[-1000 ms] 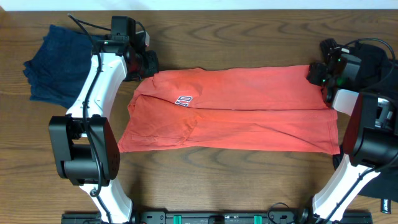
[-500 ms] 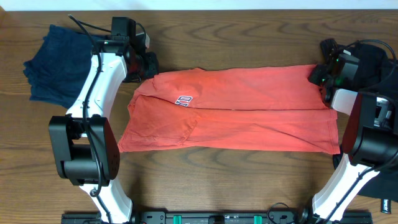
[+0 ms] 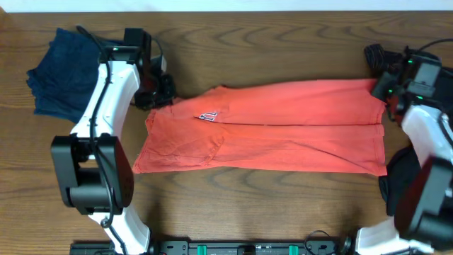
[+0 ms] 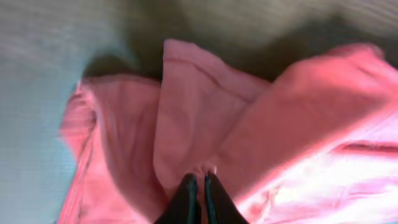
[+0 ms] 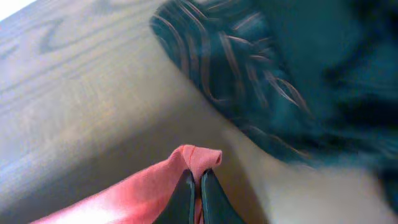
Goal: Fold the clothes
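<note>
My right gripper needs to move back and down next and release the shirt's red corner onto the near part's end (image 3: 372, 138), which lies flat and uncovered.
The coral-red T-shirt (image 3: 283, 127) lies lengthwise across the table, folded into a long band, with its chest lettering (image 3: 207, 116) near the left end. My left gripper (image 3: 160, 97) is shut on the shirt's upper left corner. In the left wrist view its black fingertips (image 4: 189, 188) pinch pink fabric (image 4: 199, 112). My right gripper (image 3: 386, 90) is shut on the upper right corner. The right wrist view shows a small red fold (image 5: 200, 157) poking out between the closed fingertips (image 5: 185, 185), raised a little above the wood.
A navy blue garment (image 3: 60, 71) lies crumpled at the back left. A dark, striped-looking garment (image 5: 280, 74) lies just beyond the right gripper, at the back right (image 3: 375, 53). Both arms' bases stand along the front edge.
The right gripper has shut on the shirt's upper right corner and drawn it to the right. The left gripper has shifted slightly forward with its corner, and the top edge is now stretched.
</note>
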You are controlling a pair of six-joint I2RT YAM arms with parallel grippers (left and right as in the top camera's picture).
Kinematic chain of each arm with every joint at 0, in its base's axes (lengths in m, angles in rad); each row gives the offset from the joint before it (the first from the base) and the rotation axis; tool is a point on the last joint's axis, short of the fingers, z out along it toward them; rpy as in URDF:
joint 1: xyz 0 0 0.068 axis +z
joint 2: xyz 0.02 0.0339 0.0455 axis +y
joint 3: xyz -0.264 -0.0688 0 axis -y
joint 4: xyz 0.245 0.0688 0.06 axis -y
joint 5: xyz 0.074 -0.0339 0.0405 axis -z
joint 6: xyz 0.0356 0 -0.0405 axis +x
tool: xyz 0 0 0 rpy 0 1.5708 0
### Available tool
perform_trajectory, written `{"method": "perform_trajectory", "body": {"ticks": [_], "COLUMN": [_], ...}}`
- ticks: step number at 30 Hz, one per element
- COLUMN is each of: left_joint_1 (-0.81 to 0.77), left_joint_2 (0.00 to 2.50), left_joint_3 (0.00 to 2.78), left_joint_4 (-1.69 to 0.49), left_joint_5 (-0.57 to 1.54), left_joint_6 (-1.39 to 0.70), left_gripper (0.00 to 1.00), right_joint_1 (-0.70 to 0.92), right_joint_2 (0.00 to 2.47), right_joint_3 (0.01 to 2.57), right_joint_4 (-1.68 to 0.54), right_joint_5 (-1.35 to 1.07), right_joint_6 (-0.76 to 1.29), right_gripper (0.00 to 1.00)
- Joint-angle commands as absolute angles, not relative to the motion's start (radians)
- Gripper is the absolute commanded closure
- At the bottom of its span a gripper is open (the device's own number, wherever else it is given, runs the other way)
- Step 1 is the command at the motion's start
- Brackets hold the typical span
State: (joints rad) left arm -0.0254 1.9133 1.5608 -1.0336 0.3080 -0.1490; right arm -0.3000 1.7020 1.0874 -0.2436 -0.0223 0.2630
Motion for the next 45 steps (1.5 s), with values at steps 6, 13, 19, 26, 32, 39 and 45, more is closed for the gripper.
{"method": "perform_trajectory", "body": {"ticks": [6,13,19,26,32,39,45], "left_joint_1": [-0.001,-0.001,-0.001,-0.001,-0.001,-0.001,-0.001], "left_joint_2": [1.855,1.855,1.855,1.855,1.855,1.857,1.857], "left_joint_3": [1.56,1.557,1.529,1.52,1.52,1.52,1.52], "left_joint_4": [-1.293,-1.362,-1.381,-1.466,-1.431,-1.326,-1.298], "left_joint_5": [0.302,0.301,0.271,0.196,0.193,0.197,0.197], "left_joint_6": [-0.142,-0.142,-0.142,-0.143,-0.143,-0.158,-0.158], "left_gripper": [0.94,0.94,0.94,0.67,0.66,0.64,0.61], "right_joint_1": [-0.324,-0.323,-0.324,-0.331,-0.344,-0.364,-0.375], "right_joint_2": [1.607,1.607,1.607,1.607,1.61,1.623,1.673], "right_joint_3": [1.086,1.084,1.084,1.084,1.084,1.082,1.046], "right_joint_4": [-0.572,-0.733,-0.8,-0.823,-0.835,-0.88,-0.865], "right_joint_5": [0.148,0.161,0.194,0.228,0.126,0.084,0.039], "right_joint_6": [0.255,0.245,0.245,0.245,0.195,0.19,0.151], "right_gripper": [0.99,0.99,0.89,0.65,0.52,0.39,0.36]}}
